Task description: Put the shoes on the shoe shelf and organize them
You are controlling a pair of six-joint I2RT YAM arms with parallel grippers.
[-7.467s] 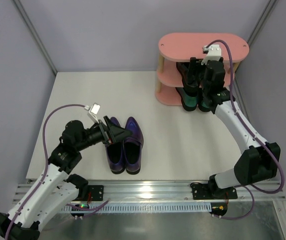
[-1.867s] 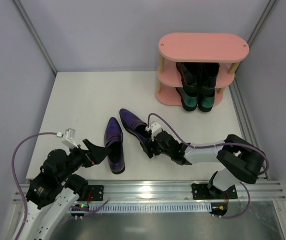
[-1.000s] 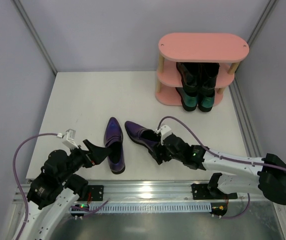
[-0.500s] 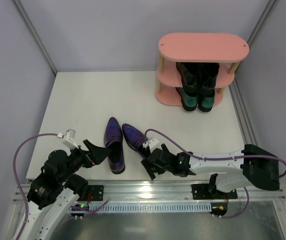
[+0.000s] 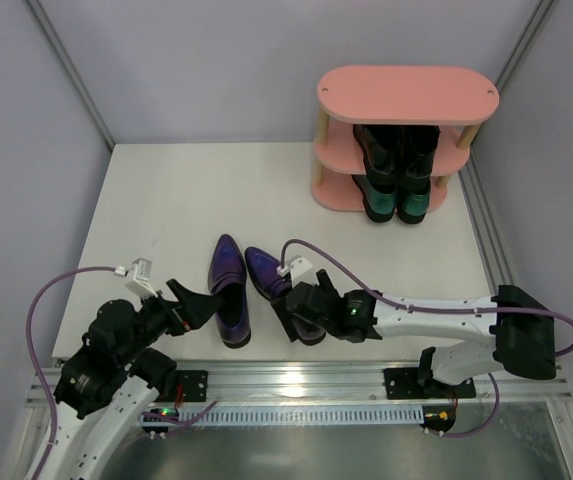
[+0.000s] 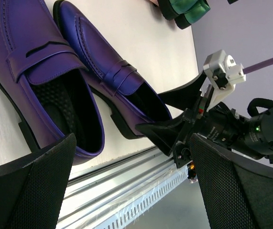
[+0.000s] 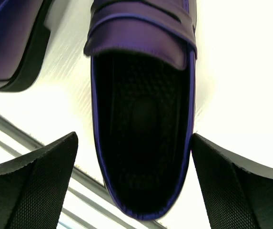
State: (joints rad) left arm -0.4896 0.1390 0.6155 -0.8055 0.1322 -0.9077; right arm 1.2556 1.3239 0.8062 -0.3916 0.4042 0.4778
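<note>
My right gripper should next slide outward along the purple shoe toward the shoe's tongue and then close on both side edges (image 7: pixel 98 138) of the shoe's opening. Its open fingers are already on both sides of the shoe's opening.
Two metallic purple shoes lie side by side near the table's front, the left one (image 5: pixel 228 288) and the right one (image 5: pixel 266 275). My right gripper (image 5: pixel 301 318) is open, its fingers either side of the right purple shoe's heel (image 7: pixel 141 119). My left gripper (image 5: pixel 196 302) is open and empty just left of the left shoe's heel. The left wrist view shows both purple shoes (image 6: pixel 41 71) (image 6: pixel 112 81) and the right gripper (image 6: pixel 174 129). The pink shoe shelf (image 5: pixel 406 95) stands at the back right, with black shoes (image 5: pixel 396 150) on its middle tier and green shoes (image 5: pixel 396 200) on its bottom tier.
The shelf's top board is bare. A metal rail (image 5: pixel 306 380) runs along the table's near edge, close behind the purple shoes' heels. Grey walls (image 5: pixel 26 200) enclose the table on the left, back and right.
My right arm came from the shelf to the right purple shoe, which swung from angled to lying beside the left one. The left arm drew back earlier and has since held still.
</note>
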